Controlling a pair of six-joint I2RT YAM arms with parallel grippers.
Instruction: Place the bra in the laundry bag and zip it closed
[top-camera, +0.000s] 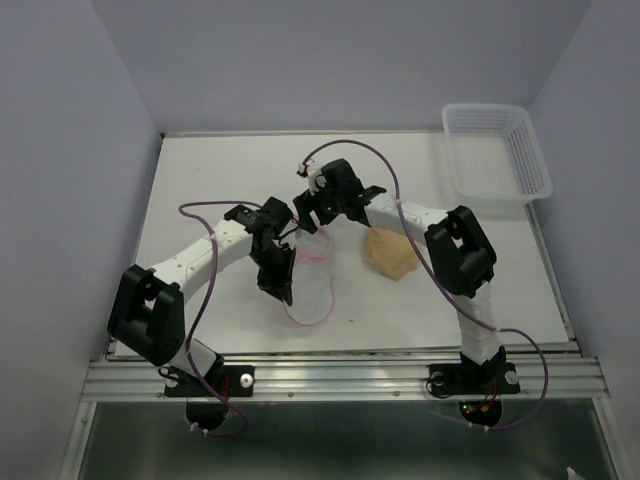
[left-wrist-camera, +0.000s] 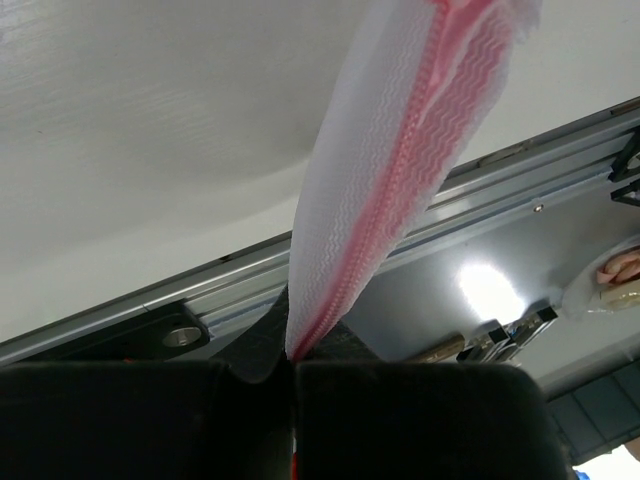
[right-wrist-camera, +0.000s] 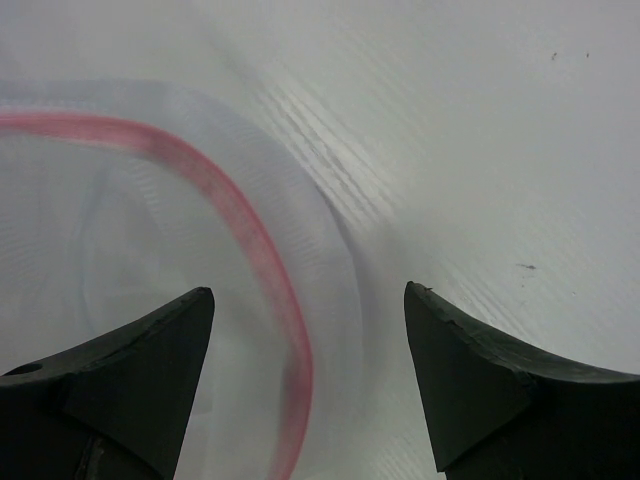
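Observation:
My left gripper eases outward and releases the bag's pink edge over the bare tabletop next, since my right gripper's fingers already straddle the bag's far edge.
The laundry bag (top-camera: 311, 283), white mesh with a pink zipper rim, lies at the table's middle. My left gripper (top-camera: 276, 280) is shut on the bag's left edge; in the left wrist view the mesh and pink zipper (left-wrist-camera: 385, 190) run up from the shut jaws. My right gripper (top-camera: 318, 222) is open just above the bag's far end; in the right wrist view the pink rim (right-wrist-camera: 255, 260) curves between the spread fingers (right-wrist-camera: 470, 375). The beige bra (top-camera: 391, 252) lies on the table to the right of the bag, outside it, beside the right arm.
A white plastic lattice basket (top-camera: 495, 152) stands at the far right corner of the white table (top-camera: 220, 170). The metal rail (top-camera: 340, 375) runs along the near edge. Purple cables loop off both arms.

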